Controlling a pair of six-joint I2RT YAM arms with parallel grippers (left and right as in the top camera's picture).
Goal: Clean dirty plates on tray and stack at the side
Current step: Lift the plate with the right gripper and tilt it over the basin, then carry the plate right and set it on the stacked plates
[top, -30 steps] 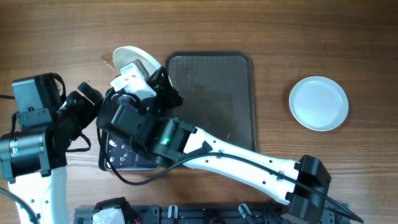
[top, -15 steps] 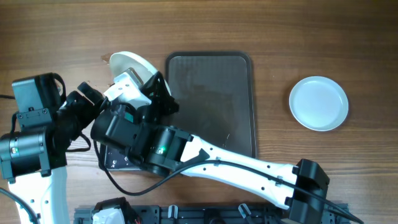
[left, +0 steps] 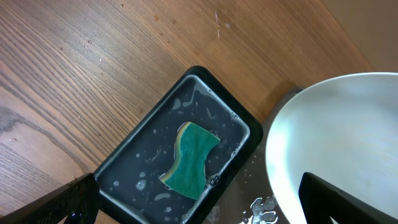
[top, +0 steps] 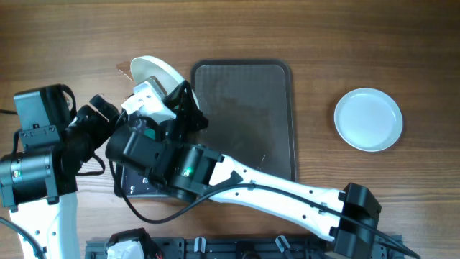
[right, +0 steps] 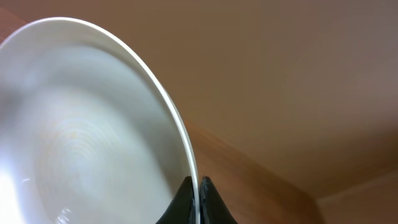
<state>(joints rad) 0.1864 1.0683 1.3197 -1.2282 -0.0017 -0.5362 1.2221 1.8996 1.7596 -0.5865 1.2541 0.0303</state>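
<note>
My right gripper swings across over a clean white plate next, levels the tilted plate, lowers and releases. The clean one lies past the tray to stack on.
My right gripper is shut on the rim of a white plate and holds it tilted on edge. In the overhead view the plate is left of the dark tray, over the back of the basin. The left wrist view shows the plate beside a black basin of water with a green sponge in it. My left gripper is open wide and empty, above the basin and the plate's edge. The tray looks bare.
A clean white plate lies on the wooden table at the right. The right arm crosses the front of the table from lower right to upper left and covers most of the basin.
The right wrist has shifted slightly to the left and the held plate has wobbled a little. The left arm has not visibly moved.
</note>
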